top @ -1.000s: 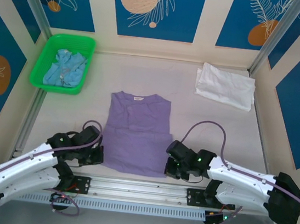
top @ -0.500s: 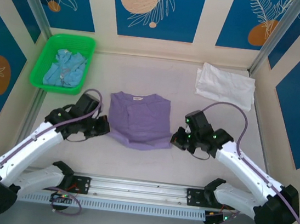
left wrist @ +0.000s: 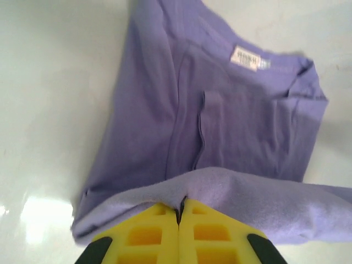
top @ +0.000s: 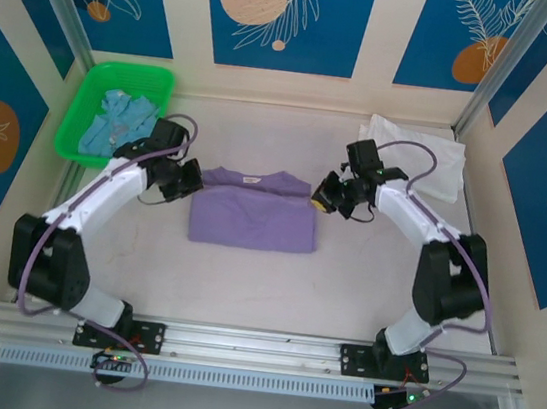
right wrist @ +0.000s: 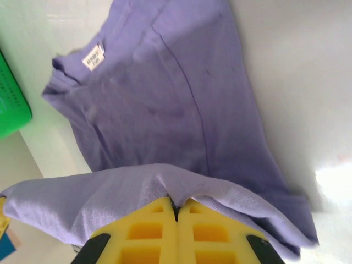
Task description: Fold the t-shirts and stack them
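The collar label still lies uncovered, so next I will carry the hem outward in my left gripper, lower it onto the shirt's far shoulder edge (top: pixel 219 172) (left wrist: pixel 173 11) and release it.
The lavender t-shirt (top: pixel 252 217) lies in the middle of the table, doubled over, its collar label at the far edge. My left gripper (top: pixel 190 181) is shut on the folded-over hem at the shirt's far left corner. In the left wrist view the yellow fingers (left wrist: pixel 154 236) pinch that hem (left wrist: pixel 242 192) above the shirt body (left wrist: pixel 231 110). My right gripper (top: pixel 320 200) is shut on the hem at the far right corner, and its gripper (right wrist: pixel 177 208) bites purple cloth (right wrist: pixel 165 93). A folded white t-shirt (top: pixel 430 165) lies at the back right. A light blue t-shirt (top: pixel 118 124) sits crumpled in the basket.
The green plastic basket (top: pixel 71 133) stands at the back left, close behind my left arm; its edge (right wrist: pixel 11 99) shows in the right wrist view. The right arm's cable loops over the white t-shirt. Aluminium posts and panel walls enclose the table on three sides.
Both grippers have carried the lavender t-shirt's near hem away from the table's front edge up to the collar, folding the shirt in half. Both arms now reach far out.
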Motion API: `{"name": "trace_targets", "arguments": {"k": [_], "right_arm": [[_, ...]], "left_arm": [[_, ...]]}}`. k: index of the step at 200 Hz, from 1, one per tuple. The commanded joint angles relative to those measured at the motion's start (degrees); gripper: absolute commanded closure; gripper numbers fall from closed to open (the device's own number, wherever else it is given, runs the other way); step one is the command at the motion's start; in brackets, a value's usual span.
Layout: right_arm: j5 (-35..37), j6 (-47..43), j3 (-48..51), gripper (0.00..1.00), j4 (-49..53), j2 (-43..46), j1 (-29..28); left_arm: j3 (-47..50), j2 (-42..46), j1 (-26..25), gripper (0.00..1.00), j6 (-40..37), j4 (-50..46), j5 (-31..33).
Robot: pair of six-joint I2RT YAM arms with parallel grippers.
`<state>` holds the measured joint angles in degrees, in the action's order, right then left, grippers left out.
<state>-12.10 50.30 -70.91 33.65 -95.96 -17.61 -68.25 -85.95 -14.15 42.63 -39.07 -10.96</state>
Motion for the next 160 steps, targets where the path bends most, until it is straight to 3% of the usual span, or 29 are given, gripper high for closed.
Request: {"name": "trace_targets", "arguments": {"k": [1,57,67,75,81,91,98,120,143,160], "right_arm": [[-6.52,0.02,-7.22,1.00,-0.57,-6.54,2.04],[-9.72,5.60,-26.94,0.99,2.11,-25.96,5.34],[-11.35,7.29,-31.18,0.96,3.32,-30.39,6.12],[-12.22,9.11,-33.62,0.93,3.91,-32.88,6.79],[-12.00,10.06,-34.90,0.86,4.01,-33.86,7.17],[-11.59,11.01,-36.89,0.65,3.78,-34.75,7.65],[-11.63,10.75,-38.19,0.58,4.47,-35.02,7.77],[-7.51,9.10,-38.09,0.42,6.24,-31.51,7.69],[-4.98,8.12,-28.77,0.42,0.74,-22.84,6.76],[-3.26,6.54,-20.22,0.44,-4.75,-16.38,3.73]], "left_arm": [[-5.51,-5.43,2.32,1.00,-2.03,3.30,-1.96],[-15.53,-19.47,7.88,1.00,0.11,6.36,-0.92],[-20.11,-23.82,8.26,0.82,-0.27,5.13,-3.26],[-25.10,-27.56,8.31,0.76,-1.22,1.97,-3.43],[-28.81,-30.11,8.26,0.69,-2.10,-0.54,-2.89],[-33.52,-32.87,8.39,0.44,-3.20,-3.65,-2.41],[-35.67,-33.86,8.52,0.32,-3.86,-5.26,-2.16],[-33.94,-30.11,8.36,0.23,-4.49,-3.01,-2.37],[-25.93,-21.19,7.22,0.23,-3.34,0.59,0.09],[-18.24,-14.71,4.59,0.29,-1.28,4.12,1.59]]}}
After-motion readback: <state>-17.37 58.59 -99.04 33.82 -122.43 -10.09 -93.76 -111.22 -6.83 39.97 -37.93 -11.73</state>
